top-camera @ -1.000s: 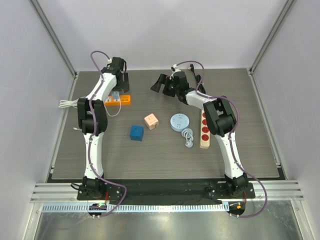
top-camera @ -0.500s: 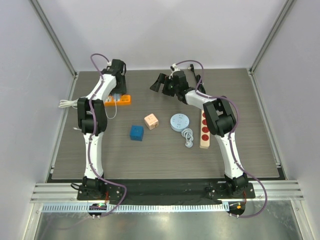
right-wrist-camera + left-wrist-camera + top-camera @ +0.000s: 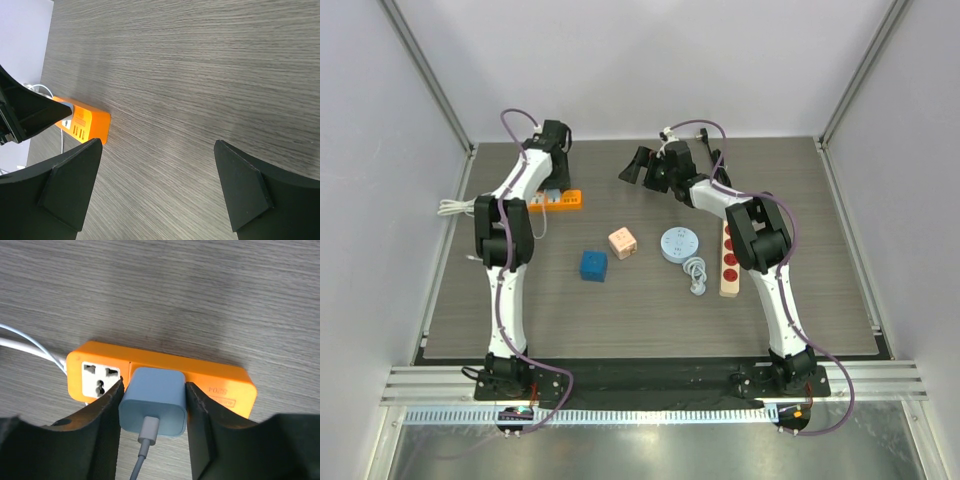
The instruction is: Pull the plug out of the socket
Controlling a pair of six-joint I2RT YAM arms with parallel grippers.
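Observation:
My left gripper should lift the plug back and across to the right in the top view, then lower and release it on bare tabletop past the cubes.
The plug (image 3: pixel 154 401) is a pale blue block with a grey cable (image 3: pixel 139 462), seated in the orange socket strip (image 3: pixel 220 382) at the table's back left (image 3: pixel 566 199). My left gripper (image 3: pixel 154 402) is shut on the plug, both black fingers pressed flat against its sides. In the top view the left gripper (image 3: pixel 553 185) stands over the strip. My right gripper (image 3: pixel 157 150) hangs open above bare table at the back middle (image 3: pixel 642 167), nothing between its fingers; the strip's end (image 3: pixel 87 125) shows to its left.
White cables (image 3: pixel 450 208) run left from the strip. Mid-table lie a blue cube (image 3: pixel 593 265), a pink cube (image 3: pixel 622 243), a round pale blue disc (image 3: pixel 678 244) with a coiled cord (image 3: pixel 695 272), and a wooden bar with red discs (image 3: pixel 729 255).
The left gripper's jaws have closed in from wide open onto the plug's sides. Its wrist has shifted slightly over the strip. The right arm has stayed still.

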